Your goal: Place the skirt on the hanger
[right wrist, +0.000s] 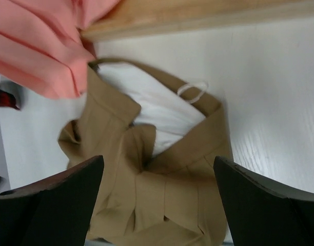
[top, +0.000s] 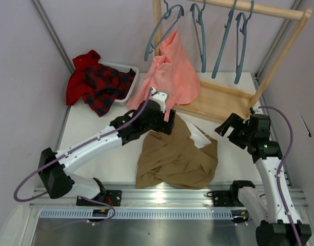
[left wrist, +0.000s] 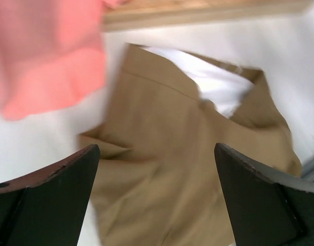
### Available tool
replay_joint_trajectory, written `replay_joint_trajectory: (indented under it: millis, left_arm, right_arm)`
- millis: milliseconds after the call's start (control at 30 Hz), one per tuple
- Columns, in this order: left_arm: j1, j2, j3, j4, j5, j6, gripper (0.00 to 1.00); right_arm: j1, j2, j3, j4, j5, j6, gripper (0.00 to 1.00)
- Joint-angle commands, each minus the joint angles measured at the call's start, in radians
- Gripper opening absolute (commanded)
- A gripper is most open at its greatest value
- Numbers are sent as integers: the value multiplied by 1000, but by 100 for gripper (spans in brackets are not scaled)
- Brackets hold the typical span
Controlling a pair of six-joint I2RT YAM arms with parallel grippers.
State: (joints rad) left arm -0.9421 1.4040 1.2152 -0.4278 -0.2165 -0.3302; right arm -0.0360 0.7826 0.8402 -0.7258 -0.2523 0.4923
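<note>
The skirt's khaki edge lies exposed between the lining and the bare table, so I will next lower my right gripper with open fingers onto the skirt's waistband corner (top: 214, 140) (right wrist: 214, 107) there, beside the white loop.
The khaki skirt (top: 175, 156) lies crumpled on the white table in front of the rack, its white lining showing at the top right. It fills the left wrist view (left wrist: 182, 159) and the right wrist view (right wrist: 167, 189). My left gripper (top: 166, 122) is open and empty just above the skirt's far edge. My right gripper (top: 230, 128) is open and empty to the right of the skirt. Several grey-blue hangers hang on the wooden rail; the nearest empty hanger (top: 200, 31) hangs right of the pink garment.
A salmon-pink garment (top: 170, 72) hangs on the leftmost hanger (top: 159, 28) of the wooden rack (top: 226, 100). A red-and-black plaid garment (top: 98, 82) lies in a white tray (top: 127, 77) at the back left. Walls close in on both sides.
</note>
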Motion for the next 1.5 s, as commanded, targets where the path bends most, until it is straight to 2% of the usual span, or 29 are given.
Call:
replay_joint_trajectory:
  millis: [0,200,267,433,600,767,1000,1033,1167,1200,1300,1367,1467]
  left_arm:
    - [77,-2,30,8,0,-49,99]
    - [92,283,231,-63,-56,-38,98]
    - [92,385,317,-75,-63,-24,96]
    - [94,530,473,-85,-133,3,93]
    - [104,622,514,-54,-161,7,90]
    - [124,661,524,-62,-173,-16,82]
    - [127,662,483,-28,-141,6,77]
    - [126,659,477,-26,-139,8,72]
    - [126,658,451,-8,-115,2,65]
    - [126,659,443,-5,-109,-3,62]
    - [126,665,440,-9,-110,-6,62]
    - [126,664,443,-9,-104,-4,63]
    - [126,655,457,-5,-66,-3,67]
  right_arm:
    - [59,35,-93,81,1,92,95]
    - [123,104,-237,186,139,157,86]
    - [123,130,-251,230,156,169,81]
    - [122,245,-248,311,251,169,77]
    - [123,343,-262,408,252,177,70]
    - [130,421,-254,433,252,169,58]
    - [150,486,-247,451,251,134,55]
    - [157,491,-247,456,251,132,50]
    - [163,520,-242,463,281,129,40]
    - [163,527,-237,459,281,123,32]
    - [165,514,-208,430,277,109,17]
    - [171,463,-198,411,283,95,1]
    - [191,365,-185,398,295,80,0]
